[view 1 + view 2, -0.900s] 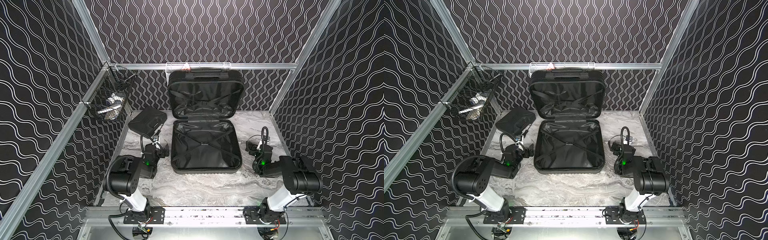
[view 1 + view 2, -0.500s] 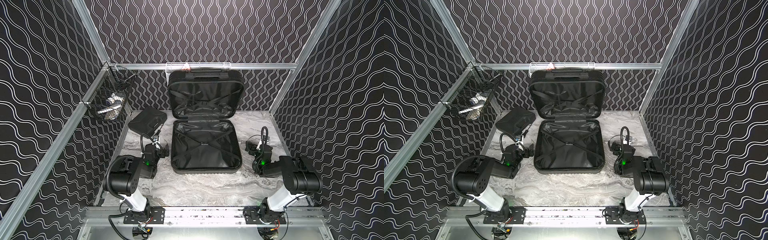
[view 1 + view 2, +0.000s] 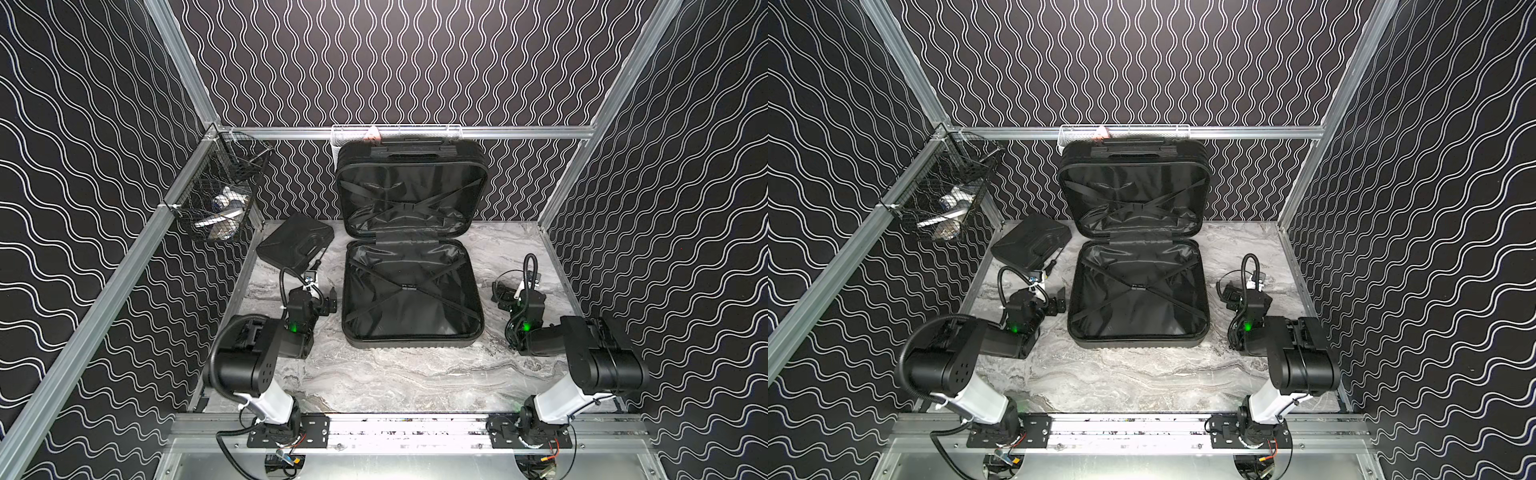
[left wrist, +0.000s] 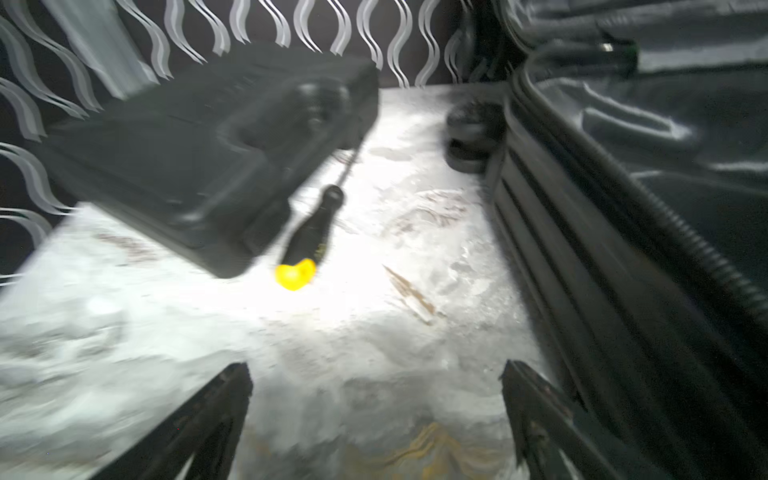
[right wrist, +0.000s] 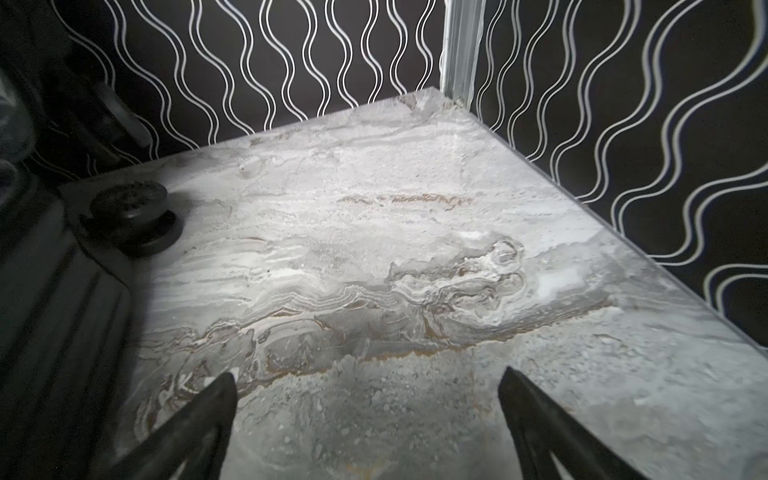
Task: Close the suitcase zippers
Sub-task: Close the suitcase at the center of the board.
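Observation:
My right gripper should move up and reach outward next until its fingers close on the open lid's side rim (image 3: 482,194), because that rim is above and outward of my right gripper.
The black suitcase (image 3: 411,299) lies open in the middle of the marble table. Its lower shell is flat and its lid (image 3: 411,195) stands upright against the back wall, both showing crossed straps. In the blurred left wrist view the zipper track (image 4: 681,241) runs along the lower shell's rim; I cannot make out the pulls. My left gripper (image 3: 327,302) (image 4: 374,368) hovers open and empty just left of the shell. My right gripper (image 3: 501,296) (image 5: 366,373) hangs open and empty over bare table to the shell's right. One suitcase wheel (image 5: 129,208) shows near it.
A smaller flat black case (image 3: 296,245) lies at the back left, with a black screwdriver with a yellow end (image 4: 309,237) beside it. A black wire basket (image 3: 220,199) hangs on the left wall. A white mesh tray (image 3: 395,133) sits on the back rail.

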